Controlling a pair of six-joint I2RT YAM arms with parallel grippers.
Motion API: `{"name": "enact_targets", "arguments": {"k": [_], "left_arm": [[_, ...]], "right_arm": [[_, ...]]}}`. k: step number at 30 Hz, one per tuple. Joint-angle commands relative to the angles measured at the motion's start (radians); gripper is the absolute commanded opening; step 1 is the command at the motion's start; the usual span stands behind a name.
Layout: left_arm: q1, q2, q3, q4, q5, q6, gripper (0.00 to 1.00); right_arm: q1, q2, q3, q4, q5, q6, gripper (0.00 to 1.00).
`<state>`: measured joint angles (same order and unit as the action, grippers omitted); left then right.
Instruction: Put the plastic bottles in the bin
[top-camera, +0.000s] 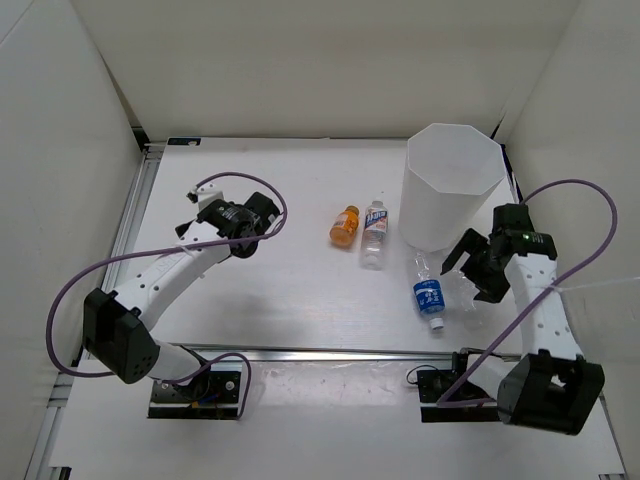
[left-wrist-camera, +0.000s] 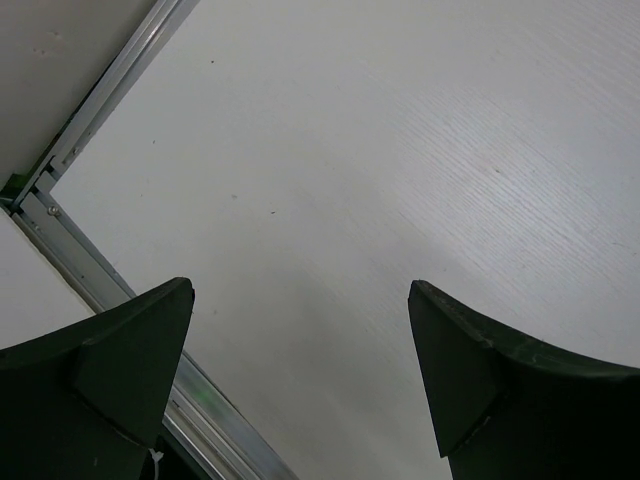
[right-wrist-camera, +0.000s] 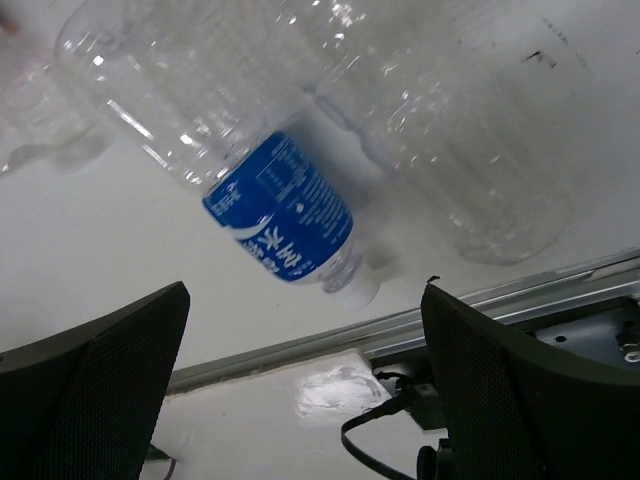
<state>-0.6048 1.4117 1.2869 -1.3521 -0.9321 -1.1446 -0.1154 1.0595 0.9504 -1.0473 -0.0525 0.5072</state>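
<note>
The blue-labelled bottle shows between my right gripper's open fingers, so I should next lower that gripper, shifting toward the right in the wrist view, onto the plain clear bottle's body (top-camera: 466, 297) (right-wrist-camera: 455, 160).
Four plastic bottles lie on the white table. The orange bottle (top-camera: 345, 224) and the clear bottle with a white-and-orange label (top-camera: 375, 233) lie side by side near the middle. A blue-labelled bottle (top-camera: 428, 292) (right-wrist-camera: 280, 205) and a plain clear bottle (top-camera: 463, 298) (right-wrist-camera: 480, 150) lie just in front of the tall white bin (top-camera: 452, 185). My right gripper (top-camera: 470, 272) (right-wrist-camera: 305, 340) hovers open right beside these two, holding nothing. On the left side of the table my left gripper (top-camera: 268, 218) (left-wrist-camera: 300, 350) stands open over bare table.
An aluminium rail (top-camera: 330, 352) (right-wrist-camera: 300, 350) runs along the table's near edge, and another rail (left-wrist-camera: 100, 280) runs along the left edge. White walls enclose the table on three sides. Purple cables loop from both arms.
</note>
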Motion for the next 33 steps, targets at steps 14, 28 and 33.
{"name": "enact_targets", "arguments": {"k": [14,28,33], "left_arm": [[-0.003,-0.025,-0.07,-0.027,-0.024,-0.021,0.99],[-0.013,-0.005,-0.07,-0.018,-0.002,0.006,0.99],[-0.013,-0.005,-0.07,-0.018,-0.002,0.006,0.99]], "right_arm": [[0.034,0.183,0.01,0.144,0.328,-0.171,1.0],[0.025,0.349,-0.01,0.245,0.341,-0.157,1.0],[-0.004,0.369,-0.019,0.263,0.284,-0.131,1.0]]}}
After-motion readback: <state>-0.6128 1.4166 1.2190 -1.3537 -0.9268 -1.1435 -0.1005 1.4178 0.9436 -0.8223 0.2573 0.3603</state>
